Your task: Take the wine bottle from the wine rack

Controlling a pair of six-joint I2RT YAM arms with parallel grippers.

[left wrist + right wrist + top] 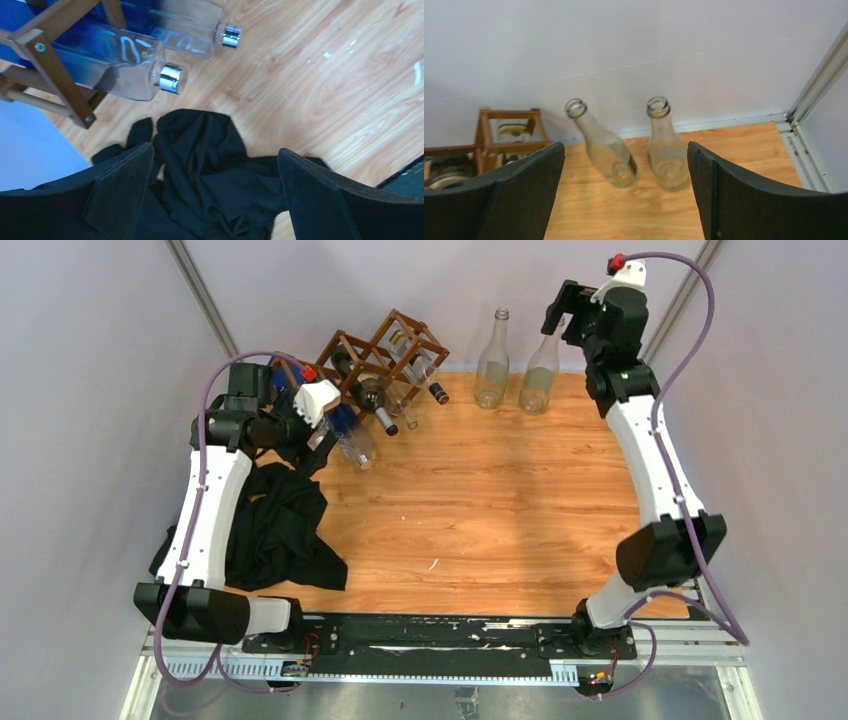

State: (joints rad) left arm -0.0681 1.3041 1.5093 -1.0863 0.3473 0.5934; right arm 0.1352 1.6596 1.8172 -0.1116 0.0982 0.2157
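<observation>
The blue-tinted bottle's protruding end with the cap (pixel 147 69) lies below my left gripper, which will next lower, tilting toward the rack, and close around the bottle beside the cloth.
The dark brown wooden wine rack (pixel 385 352) stands at the back left of the table. Several bottles lie in its cells, among them a dark wine bottle (pixel 371 393) with its neck pointing forward. Two blue-tinted clear bottles (pixel 127 62) with silver caps poke out of its lower left cells. Two empty clear bottles (pixel 608 150) (pixel 667 150) stand upright on the table right of the rack. My right gripper (pixel 625 147) hangs open above and just in front of them, holding nothing. Left of the rack's front, my left gripper (pixel 215 148) is open over a black cloth.
A crumpled black cloth (pixel 275 525) lies on the table's left side beside the left arm. The back wall is close behind the rack and the standing bottles. A metal post (pixel 816 82) marks the back right corner. Bare wooden tabletop (pixel 500 500) fills the middle.
</observation>
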